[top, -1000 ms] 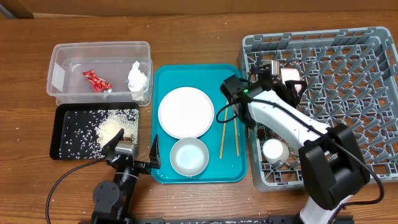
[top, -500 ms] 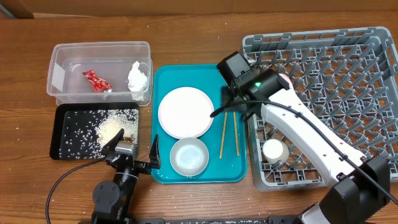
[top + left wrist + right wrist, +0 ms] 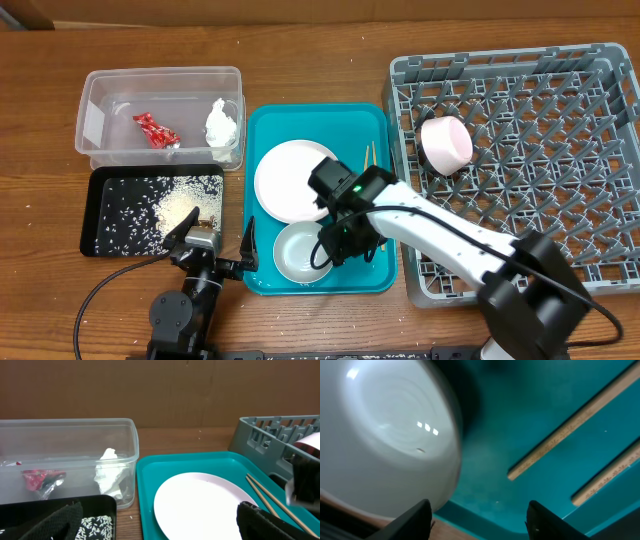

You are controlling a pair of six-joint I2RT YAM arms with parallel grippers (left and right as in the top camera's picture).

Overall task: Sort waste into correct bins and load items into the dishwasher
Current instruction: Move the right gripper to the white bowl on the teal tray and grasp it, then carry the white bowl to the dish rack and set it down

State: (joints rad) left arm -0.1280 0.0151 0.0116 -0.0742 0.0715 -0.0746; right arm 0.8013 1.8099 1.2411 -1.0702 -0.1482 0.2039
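Observation:
I will ease my right gripper toward the whitish bowl and down astride its rim facing the chopsticks, as that rim is uncovered beside my open fingers.
My right gripper is open and empty, low over the teal tray at the right rim of the whitish bowl; the bowl also shows in the right wrist view beside the two chopsticks. The pale plate lies on the teal tray behind it. A pink bowl lies on its side in the grey dish rack. The napkin and red wrapper lie in the clear tub. Food scraps cover the black tray. My left gripper is open at the front edge.
The chopsticks are mostly hidden under my right arm. The rack's right part holds bare upright pegs. The left wrist view shows the tub, the plate and the rack's corner.
My right gripper has left the rack, crossed left and down to the whitish bowl on the teal tray. The pink bowl now lies uncovered in the rack. The left arm has not moved.

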